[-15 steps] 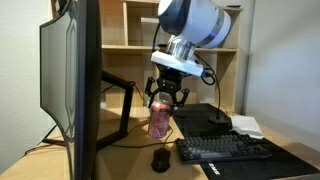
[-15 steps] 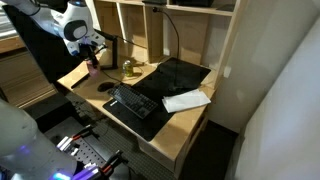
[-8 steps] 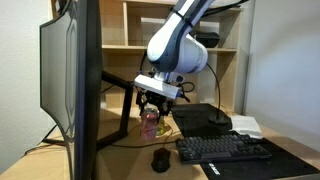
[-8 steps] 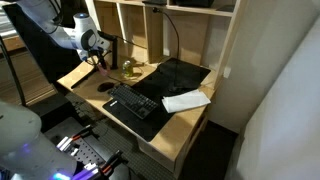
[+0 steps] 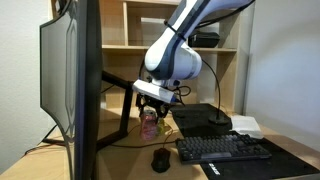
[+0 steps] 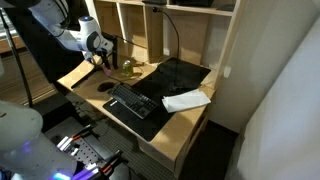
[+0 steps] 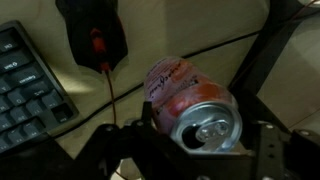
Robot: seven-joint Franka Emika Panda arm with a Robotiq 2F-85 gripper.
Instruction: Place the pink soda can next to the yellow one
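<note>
My gripper should next move the pink can away from the mouse toward the shelves, then lower it beside the yellow can [image 6: 128, 68], which is nearer the shelves.
My gripper [image 5: 150, 103] is shut on the pink soda can [image 5: 150, 122] and holds it low over the desk, behind the mouse. In the wrist view the pink can [image 7: 178, 90] lies between the jaws [image 7: 195, 140], with its silvery top towards the camera. In an exterior view the gripper [image 6: 103, 58] is at the desk's far left, and the yellow-green can [image 6: 128, 68] stands on the desk just beside it. The yellow can is out of the wrist view.
A large monitor [image 5: 70, 80] on a black arm fills the left side. A black mouse [image 5: 160, 158] and keyboard [image 5: 225, 150] lie in front. A black desk mat [image 6: 175, 78] and white paper [image 6: 187, 100] lie to the right. Wooden shelves [image 5: 125, 30] stand behind.
My gripper has come down and shifted towards the monitor with the pink can still in it. The can has dropped from mid-air to just above the desk.
</note>
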